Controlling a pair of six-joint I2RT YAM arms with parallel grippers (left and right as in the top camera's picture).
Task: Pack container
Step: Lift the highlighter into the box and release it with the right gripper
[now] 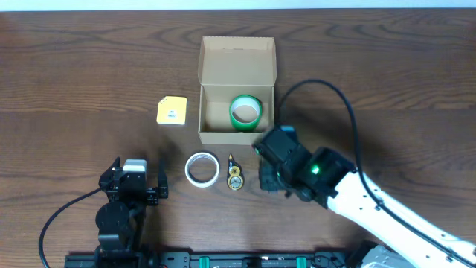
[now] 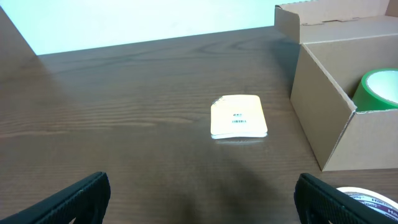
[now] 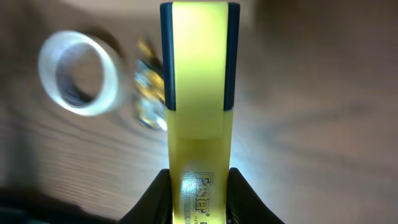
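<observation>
Next, my right gripper moves the yellow item outward past the near side of the open box (image 2: pixel 339 106), then down over the green tape roll (image 1: pixel 245 111).
The container (image 1: pixel 236 71) is a tan cardboard box with its flap lid folded back, and a green tape roll (image 1: pixel 245 111) lies inside it. My right gripper (image 1: pixel 266 143) hovers just in front of the box's near right corner. It is shut on a long yellow item with dark blue sides (image 3: pixel 198 81), printed near the fingers (image 3: pixel 158 193). The left gripper (image 1: pixel 134 182) sits low at the front left, open and holding nothing, its fingers (image 2: pixel 74 199) wide apart. In the left wrist view the box (image 2: pixel 339 106) and the green roll (image 2: pixel 380 90) are at the right.
A small yellow square pad (image 1: pixel 172 111) lies left of the box. A white tape roll (image 1: pixel 201 169) and a small gold and black trinket (image 1: pixel 234 177) lie in front of the box, between the two arms. The right arm's cable (image 1: pixel 335 93) arcs over the table.
</observation>
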